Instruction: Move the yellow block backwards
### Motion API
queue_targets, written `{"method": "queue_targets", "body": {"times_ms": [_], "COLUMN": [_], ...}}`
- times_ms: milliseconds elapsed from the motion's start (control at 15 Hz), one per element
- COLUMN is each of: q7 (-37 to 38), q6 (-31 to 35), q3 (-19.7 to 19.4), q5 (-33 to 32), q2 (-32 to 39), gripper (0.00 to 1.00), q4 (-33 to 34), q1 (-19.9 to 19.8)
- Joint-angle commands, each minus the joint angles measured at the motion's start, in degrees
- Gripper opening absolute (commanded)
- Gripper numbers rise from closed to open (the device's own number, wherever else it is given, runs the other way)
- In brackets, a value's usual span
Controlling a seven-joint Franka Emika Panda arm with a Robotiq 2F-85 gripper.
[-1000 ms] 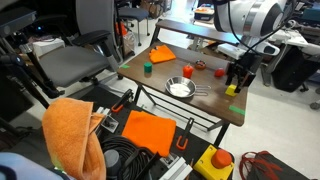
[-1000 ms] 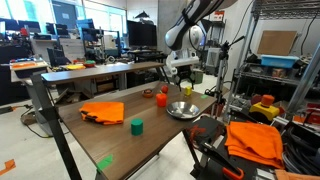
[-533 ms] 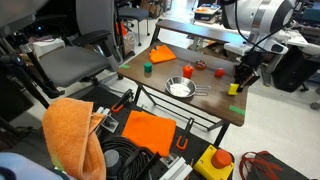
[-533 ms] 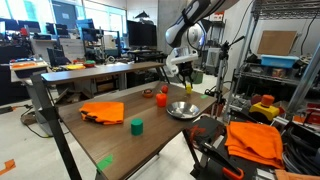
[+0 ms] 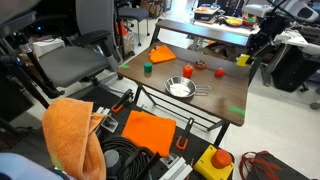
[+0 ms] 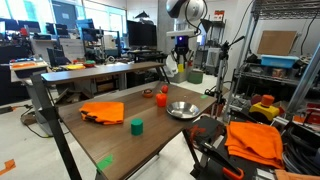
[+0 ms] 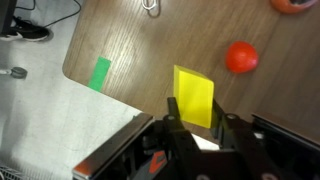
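The yellow cube still hangs high; next I must turn, lower my gripper far down to bare wood beside the red ball [image 5: 235,80] and release it.
The yellow block [image 7: 194,97] is a small bright yellow cube, clamped between the fingers of my gripper [image 7: 194,122] in the wrist view. It hangs high over the wooden table [image 7: 130,40], well clear of the surface. In an exterior view the gripper [image 5: 247,56] is raised above the table's far right side, with the yellow block [image 5: 243,61] showing at its tip. In an exterior view the gripper [image 6: 181,52] hangs above the table's far end, and the block is plain to see between its fingers there.
On the table are a metal bowl [image 5: 180,88], a green cylinder [image 5: 147,69], an orange cloth [image 5: 162,54], a red ball [image 7: 241,57] and green tape patches [image 7: 100,72]. A yellow box with a red button [image 5: 218,163] sits on the black platform beside the table.
The gripper shut on the yellow block at the table's right edge, then lifted it high and carried it toward the back of the table.
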Motion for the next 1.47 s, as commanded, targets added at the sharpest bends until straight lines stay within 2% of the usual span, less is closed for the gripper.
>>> {"method": "queue_targets", "body": {"times_ms": [0,333,400,733,1133,1200,1267,1333,1400], "q7": [6.15,16.13,18.31,27.13,33.99,35.23,35.92,36.95,38.10], "q6": [0.00,1.76,3.10,3.82,3.80,4.01,6.03,6.11,4.79], "q3": [1.44,0.38,1.53,2.31,4.52,4.67,4.92,5.02,4.92], "q5": [2.57,2.19,0.88,0.19,0.00,-0.15,-0.16,-0.22,-0.38], "q2": [5.57,14.25,14.87,19.60,23.10,23.35,21.06,21.25,23.32], "gripper": [0.08,0.08,0.08,0.08,0.08,0.08,0.08,0.08,0.08], "q4": [11.49,22.61,22.61,27.57,32.30,32.23,27.51,27.16,30.29], "q1": [-2.55,-3.49,-3.81,-3.78,-3.55,-3.51,-3.21,-3.25,-3.47]}}
